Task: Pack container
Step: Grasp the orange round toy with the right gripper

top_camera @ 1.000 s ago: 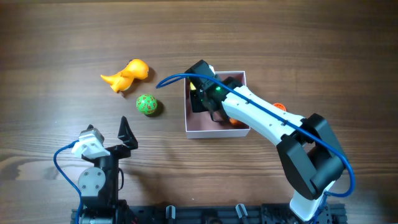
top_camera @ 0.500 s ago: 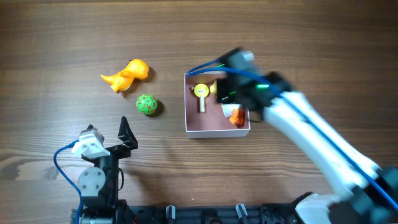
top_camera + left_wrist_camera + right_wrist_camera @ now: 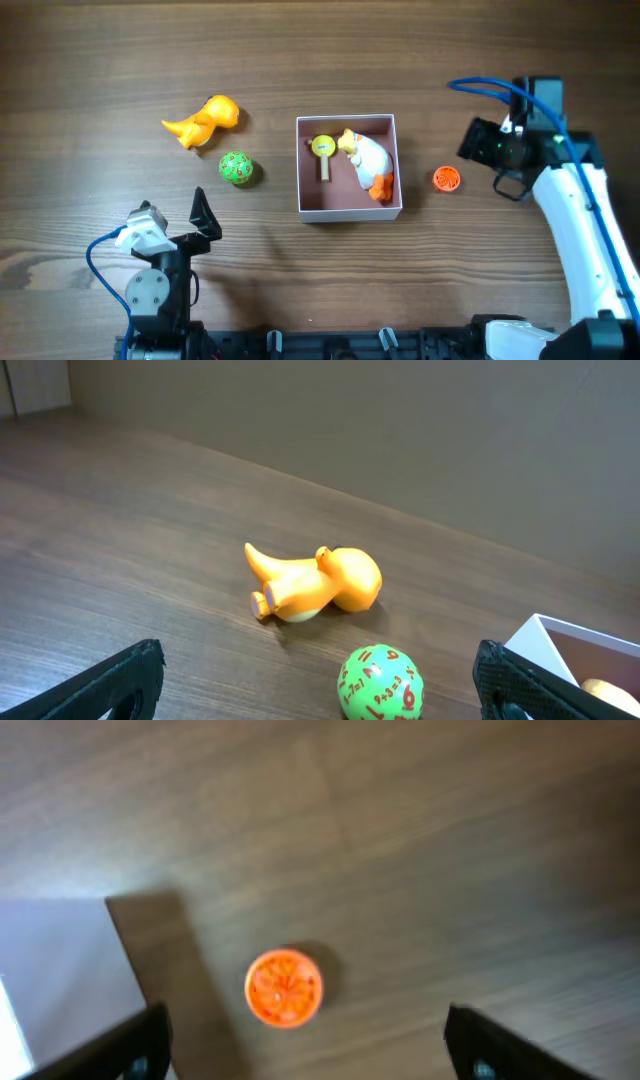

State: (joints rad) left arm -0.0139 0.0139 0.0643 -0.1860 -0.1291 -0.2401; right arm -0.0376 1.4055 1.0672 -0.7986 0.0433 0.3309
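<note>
The orange disc lies on the tabletop between my raised fingers and the box. My right gripper moves down and toward the container onto the disc next.
The container, a square white-walled box with a pink inside, sits mid-table. In it lie a white and orange duck toy and a yellow-headed stick toy. My right gripper hovers open and empty to the right of the box; in its wrist view the gripper frames a small orange disc on the table, with the container's wall at the left. My left gripper rests open at the front left, facing a green number ball and an orange dinosaur toy.
The orange disc lies just right of the box. On the table left of the box lie the green ball and the orange dinosaur. A corner of the container shows in the left wrist view.
My right gripper opened inside the container, left the stick toy there, and swung out to the right, beyond the orange disc. The left arm has not moved.
</note>
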